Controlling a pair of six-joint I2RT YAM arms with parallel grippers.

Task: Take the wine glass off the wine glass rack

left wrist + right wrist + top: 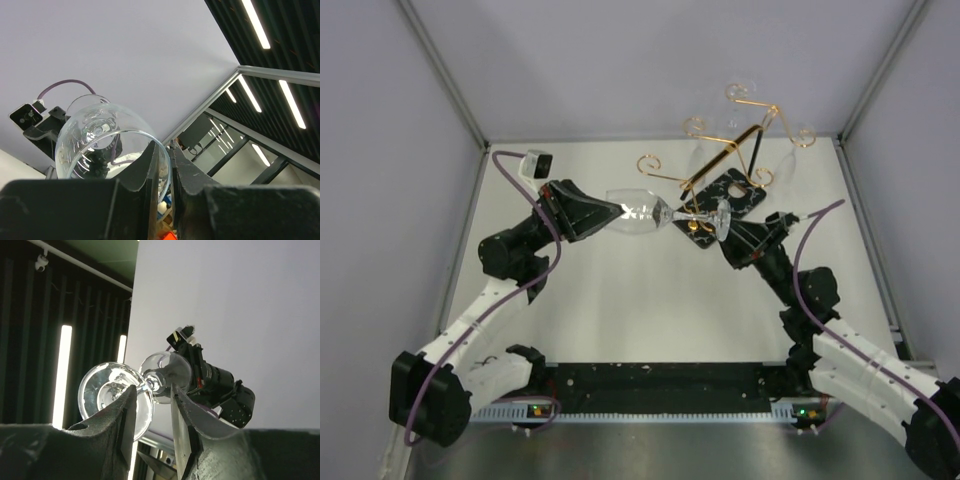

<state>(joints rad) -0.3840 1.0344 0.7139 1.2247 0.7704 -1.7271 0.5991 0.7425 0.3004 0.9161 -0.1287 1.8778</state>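
Observation:
My left gripper swings away from the rack next, then turns downward. It lowers the foot onto the bare white table to release, since the glass lies horizontal.
A clear wine glass lies horizontal in the air between my two grippers. My left gripper is shut on the rim of its bowl; the glass wall sits pinched between the jaws in the left wrist view. The glass's foot points right. My right gripper is open, and only the edge of the foot is at its spread fingertips; the stem lies beyond them. The gold wire rack on its black marbled base stands just behind. One gold arm crosses the stem; whether they touch I cannot tell.
White enclosure walls stand at the back and on both sides, with metal frame posts at the corners. A black rail runs along the near edge between the arm bases. The white table surface spreads under the glass.

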